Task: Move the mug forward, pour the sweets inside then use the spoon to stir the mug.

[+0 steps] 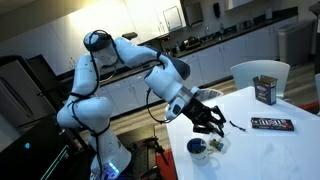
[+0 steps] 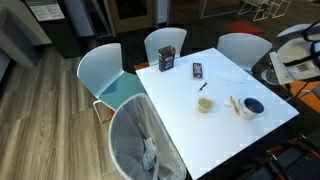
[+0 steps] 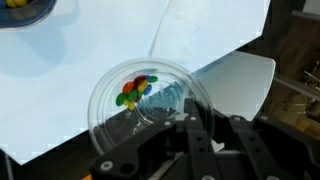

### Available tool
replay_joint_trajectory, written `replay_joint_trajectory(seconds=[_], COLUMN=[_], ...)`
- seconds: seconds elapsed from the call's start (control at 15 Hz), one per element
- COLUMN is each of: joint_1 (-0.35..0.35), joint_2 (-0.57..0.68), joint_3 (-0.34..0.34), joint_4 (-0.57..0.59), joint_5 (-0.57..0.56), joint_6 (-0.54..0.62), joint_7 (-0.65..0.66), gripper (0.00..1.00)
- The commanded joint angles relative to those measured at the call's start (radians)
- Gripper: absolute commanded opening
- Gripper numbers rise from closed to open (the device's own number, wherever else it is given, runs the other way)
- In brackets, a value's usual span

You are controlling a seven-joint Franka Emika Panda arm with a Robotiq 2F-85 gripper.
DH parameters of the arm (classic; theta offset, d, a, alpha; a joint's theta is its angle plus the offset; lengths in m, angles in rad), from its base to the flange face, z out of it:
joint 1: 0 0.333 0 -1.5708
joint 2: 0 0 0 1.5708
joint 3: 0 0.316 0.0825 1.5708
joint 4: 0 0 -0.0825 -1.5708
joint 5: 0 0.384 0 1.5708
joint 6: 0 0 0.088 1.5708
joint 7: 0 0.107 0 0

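Note:
The patch of bare tabletop beside the mug is empty, so the gripper will move outward and down onto it, then let go of the clear plastic cup's rim.
In the wrist view my gripper (image 3: pixel 190 125) is shut on the rim of a clear plastic cup (image 3: pixel 120 85) that holds several coloured sweets (image 3: pixel 135 92). It holds the cup above the white table. The blue mug (image 3: pixel 30 14) is at the top left edge of that view, apart from the cup. In an exterior view my gripper (image 1: pixel 210 122) hangs just above and beside the mug (image 1: pixel 198 148) near the table's front edge. In an exterior view the mug (image 2: pixel 252 106) stands near the table's right corner. The thin dark marker (image 2: pixel 204 85) lies mid-table.
A dark box (image 1: pixel 265 90) (image 2: pixel 167 58) and a dark flat bar (image 1: pixel 272 124) (image 2: pixel 197 70) lie further along the table (image 2: pixel 170 120). A small cream cup (image 2: pixel 205 104) and a pale stick (image 2: pixel 234 104) sit near the mug. White chairs (image 2: pixel 105 75) ring the table.

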Motion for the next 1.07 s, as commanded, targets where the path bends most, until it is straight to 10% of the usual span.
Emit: replay_joint_trajectory(seconds=[0.0,0.53,1.0], joint_1=[-0.097,-0.258,-0.268], joint_2=[-0.212,-0.430,-0.383], joint_3=[-0.013,-0.032,-0.034], joint_4=[0.017,0.039,0.062], joint_5=[-0.218,-0.818,-0.844], joint_6=[-0.032,-0.190,-0.358], joint_7=[-0.097,-0.114,-0.148], gripper=[0.01,0.01,0.01])
